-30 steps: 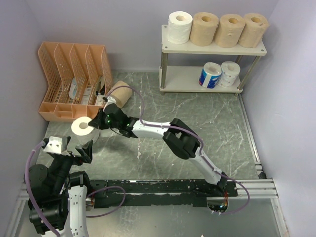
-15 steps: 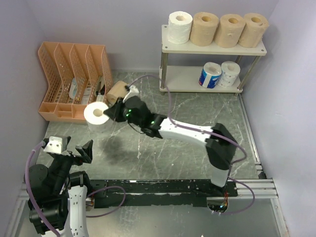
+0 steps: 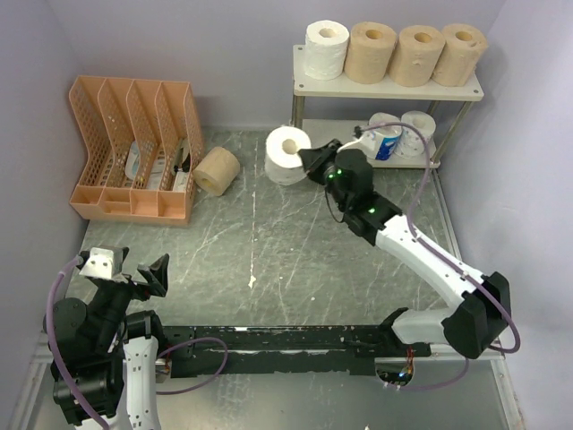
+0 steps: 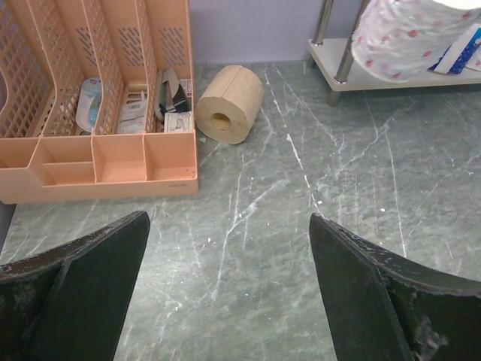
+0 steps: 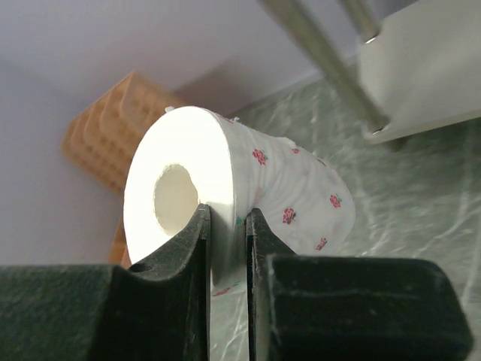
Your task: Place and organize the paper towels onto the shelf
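Observation:
The lower board is empty beside the blue-and-white roll (image 3: 385,139), so the robot's right gripper should move outward and down onto that space and release the dotted roll.
My right gripper (image 3: 309,158) is shut on the wall of a dotted white roll (image 3: 287,154), one finger in its core, holding it in the air left of the shelf (image 3: 387,88); the roll fills the right wrist view (image 5: 233,199). The shelf's top board holds a white roll (image 3: 326,49) and three tan rolls (image 3: 416,54). Its lower board (image 3: 333,143) holds a blue-and-white roll (image 3: 385,139) and a white roll (image 3: 419,133), partly hidden by the arm. A tan roll (image 3: 218,170) lies on its side on the floor, also in the left wrist view (image 4: 229,104). My left gripper (image 4: 229,226) is open and empty.
An orange slotted file organizer (image 3: 134,148) stands at the back left, next to the tan roll. Purple walls close in the left, back and right. A black rail (image 3: 295,340) runs along the near edge.
My right arm has swung right and back, carrying the dotted roll from beside the organizer to just left of the shelf. The left arm has not moved.

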Tool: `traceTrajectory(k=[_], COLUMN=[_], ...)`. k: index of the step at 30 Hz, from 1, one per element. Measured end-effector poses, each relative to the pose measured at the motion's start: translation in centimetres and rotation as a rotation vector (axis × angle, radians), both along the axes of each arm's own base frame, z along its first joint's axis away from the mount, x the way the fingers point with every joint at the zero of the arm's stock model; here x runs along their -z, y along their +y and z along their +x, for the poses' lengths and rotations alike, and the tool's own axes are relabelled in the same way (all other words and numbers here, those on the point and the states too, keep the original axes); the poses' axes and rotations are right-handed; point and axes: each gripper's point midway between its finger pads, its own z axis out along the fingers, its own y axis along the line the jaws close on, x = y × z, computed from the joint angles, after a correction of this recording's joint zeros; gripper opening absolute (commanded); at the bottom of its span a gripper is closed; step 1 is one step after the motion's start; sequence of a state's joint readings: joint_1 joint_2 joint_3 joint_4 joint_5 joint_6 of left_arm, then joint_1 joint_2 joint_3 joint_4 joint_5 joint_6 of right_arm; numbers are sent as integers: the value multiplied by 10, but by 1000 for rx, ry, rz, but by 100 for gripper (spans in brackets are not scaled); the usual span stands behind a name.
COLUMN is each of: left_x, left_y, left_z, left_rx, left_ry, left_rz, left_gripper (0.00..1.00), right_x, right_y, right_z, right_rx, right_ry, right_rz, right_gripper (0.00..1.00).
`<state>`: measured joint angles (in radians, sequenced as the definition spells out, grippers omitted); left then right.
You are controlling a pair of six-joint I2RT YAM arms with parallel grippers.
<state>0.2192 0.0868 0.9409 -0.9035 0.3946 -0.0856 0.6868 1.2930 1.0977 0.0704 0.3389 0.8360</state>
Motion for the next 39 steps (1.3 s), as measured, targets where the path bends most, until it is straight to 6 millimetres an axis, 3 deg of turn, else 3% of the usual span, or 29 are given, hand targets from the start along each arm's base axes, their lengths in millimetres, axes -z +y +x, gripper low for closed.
traceTrajectory(k=[3,13,27,31,37,39], left_x=[0,0,0,0,0,0], left_y=[0,-1,-2,-2,-2,-2], left_z=[0,0,0,0,0,0], left_rx=[3,3,11,12,13,13], left_ry=[0,0,0,0,0,-1], left_rz=[0,0,0,0,0,0], left_gripper=[99,99,99,99,99,99], right_x=[0,1,21,47,108,121], right_y=[-35,-112,-164,-178,-182,-179], right_z=[13,34,50,64,111,126], right_rx=[89,238,325,375,416,410], right_ry=[11,34,78,78,155,172], right_rz=[-15,-21,-44,-5,11,9], right_gripper=[0,0,0,0,0,0])
